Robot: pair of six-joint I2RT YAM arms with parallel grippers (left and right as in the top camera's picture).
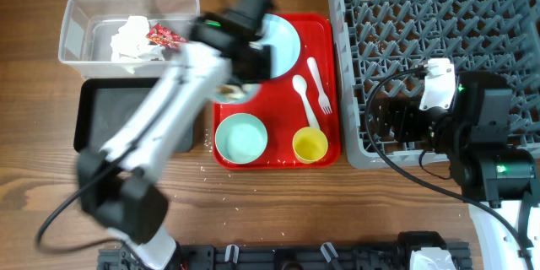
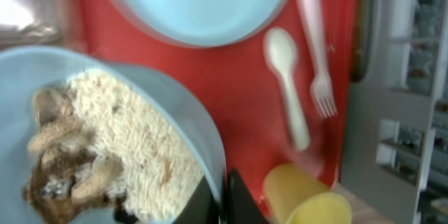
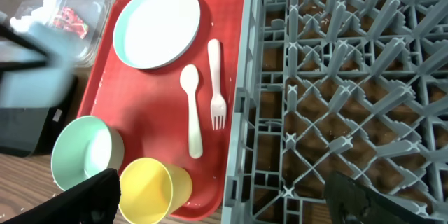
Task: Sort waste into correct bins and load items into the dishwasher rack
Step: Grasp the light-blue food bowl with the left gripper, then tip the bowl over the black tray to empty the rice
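Observation:
The bowl's rice and scraps need to be emptied first, so I should tip the bowl over the black tray with my left gripper, then lower it onto the pale blue plate [image 1: 283,42] [image 2: 204,1] and let it go.
My left gripper [image 2: 224,197] is shut on the rim of a pale blue bowl [image 2: 175,112] that holds white rice [image 2: 133,140] and brownish scraps [image 2: 59,161]. It is over the red tray's left side [image 1: 234,91], mostly hidden by the arm in the overhead view. The pale blue plate [image 1: 283,42], white spoon [image 1: 304,101], fork [image 1: 318,76], yellow cup [image 1: 310,145] and an empty bowl [image 1: 241,137] lie on the tray. My right gripper [image 3: 231,196] is open and empty over the grey rack's [image 1: 439,42] left edge. The napkin [image 1: 131,40] and red wrapper [image 1: 162,35] lie in the clear tub [image 1: 80,29].
The black tray [image 1: 105,114] sits in front of the clear tub, left of the red serving tray [image 1: 325,25]. A few rice grains lie on the wood near the tray's front edge. The left arm reaches across the black tray.

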